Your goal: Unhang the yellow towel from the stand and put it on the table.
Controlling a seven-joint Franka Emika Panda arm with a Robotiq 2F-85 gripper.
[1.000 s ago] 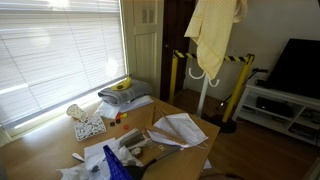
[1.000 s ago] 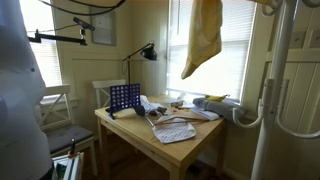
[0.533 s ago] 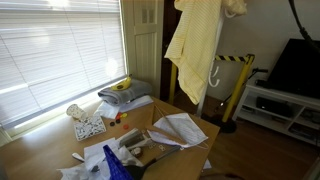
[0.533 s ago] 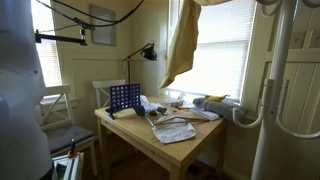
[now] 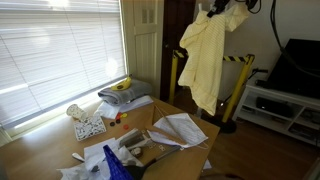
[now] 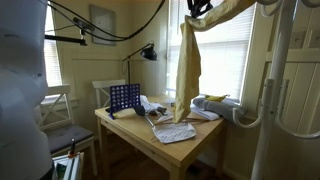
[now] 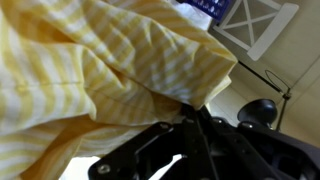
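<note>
My gripper should go down toward the white paper sheets and let go of the towel's top, because the towel's lower end already hangs close above the wooden table.
The yellow towel (image 5: 207, 60) hangs in long folds from my gripper (image 5: 218, 8), high above the far end of the wooden table (image 5: 40, 140). It also shows in an exterior view (image 6: 188, 65), where it drops from the gripper (image 6: 200, 6) to just above the table (image 6: 130, 125). The white stand (image 6: 283, 90) rises close to that camera; elsewhere the towel hides most of it. In the wrist view the jaws (image 7: 195, 120) are shut on a pinched fold of the towel (image 7: 100, 60).
A grey folded cloth with a banana (image 5: 125, 92) lies at the table's window side, with white paper sheets (image 5: 180, 128) near the towel's lower end. A blue grid rack (image 6: 124, 97) and a desk lamp (image 6: 148, 52) stand at the far end. Yellow-and-black posts (image 5: 240, 80) and a TV (image 5: 295, 65) are beyond.
The gripper has come down into view with the towel. The towel has swung sideways and now hangs lower and longer over the table's end.
</note>
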